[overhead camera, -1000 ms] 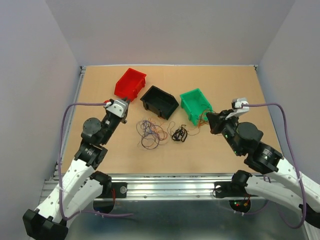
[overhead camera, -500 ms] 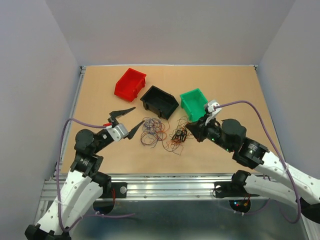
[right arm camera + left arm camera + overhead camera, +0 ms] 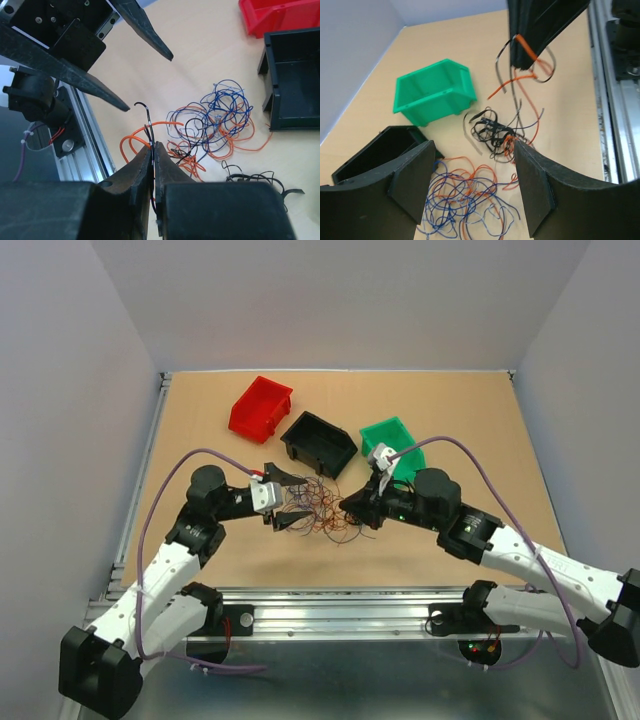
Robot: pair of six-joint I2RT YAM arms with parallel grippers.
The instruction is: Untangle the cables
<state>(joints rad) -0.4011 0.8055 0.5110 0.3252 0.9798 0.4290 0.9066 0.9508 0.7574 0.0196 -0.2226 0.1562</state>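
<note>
The left gripper moves toward my right gripper's fingers next, around the black wire [image 3: 340, 506] [image 3: 498, 70], because the black wire's end sticks out past those fingers.
The cables [image 3: 318, 510] lie mid-table as loose curls: a blue and orange bunch [image 3: 462, 192] and a small black knot [image 3: 492, 132]. My left gripper [image 3: 287, 499] hovers just left of them, open, with the blue and orange bunch showing on the table between its fingers [image 3: 415, 182]. My right gripper [image 3: 352, 508] comes in from the right and is shut on a few black and orange strands [image 3: 150, 127], which poke out past its tips [image 3: 153, 147]. In the left wrist view those strands hang from the right gripper [image 3: 525, 55] down to the black knot.
Three bins stand behind the wires: red [image 3: 261, 407], black [image 3: 318, 443] and green [image 3: 393, 445]. The metal rail [image 3: 330, 615] runs along the near table edge. Lilac arm cables loop over both arms.
My left arm swung from the red bin down to the wires and its jaws opened wide. My right arm moved left from the green bin to the pile, trailing strands.
</note>
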